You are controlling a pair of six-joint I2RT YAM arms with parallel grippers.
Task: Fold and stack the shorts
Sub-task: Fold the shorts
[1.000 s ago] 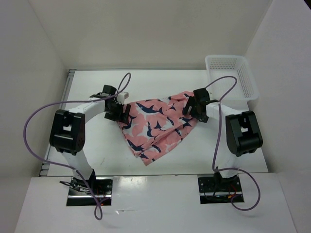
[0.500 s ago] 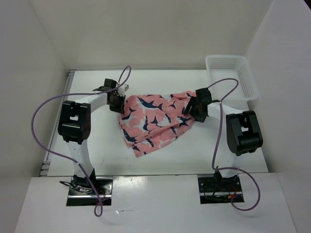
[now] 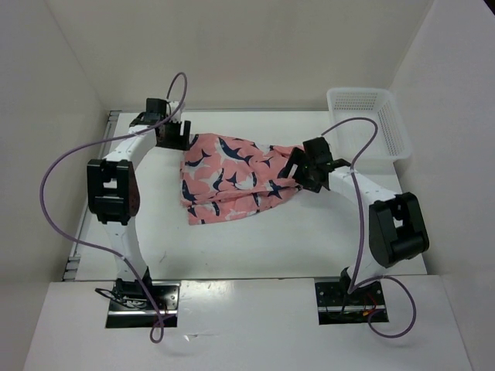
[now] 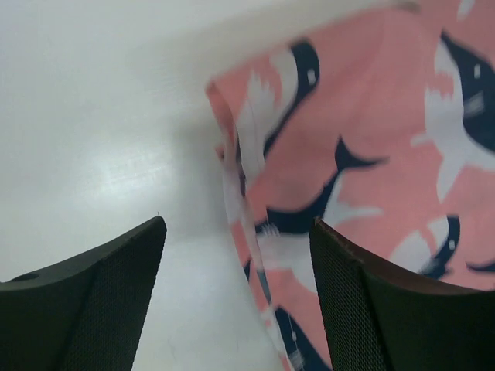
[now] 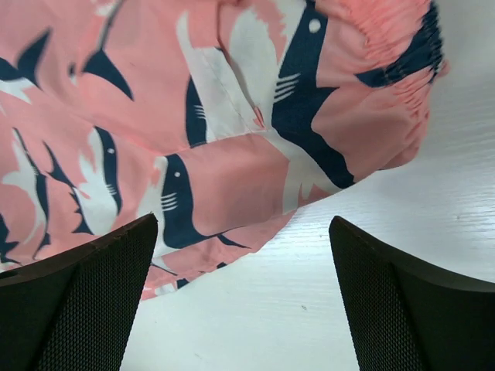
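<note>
The shorts' upper layer stops short of the lower one. My left gripper should next move back along the upper layer's side edge, go down onto its near corner (image 3: 185, 202) and close.
The salmon-pink shorts (image 3: 232, 179) with navy-and-white sharks lie bunched and partly doubled over on the white table. My left gripper (image 3: 172, 133) is at their far left corner. In the left wrist view it (image 4: 238, 224) is open, and the shorts' edge (image 4: 255, 232) runs between the fingers without being pinched. My right gripper (image 3: 303, 171) is at the shorts' right end by the gathered waistband. In the right wrist view it (image 5: 242, 224) is open and empty over bare table, with the shorts (image 5: 232, 100) just ahead of the fingertips.
A white mesh basket (image 3: 402, 139) stands at the far right corner of the table. White walls close in the table on the left, back and right. Purple cables loop off both arms.
My left gripper has swung back and slightly left, dragging the shorts' corner with it. The shorts moved from a hanging diagonal shape to lying flatter and farther back. The right gripper shifted slightly.
</note>
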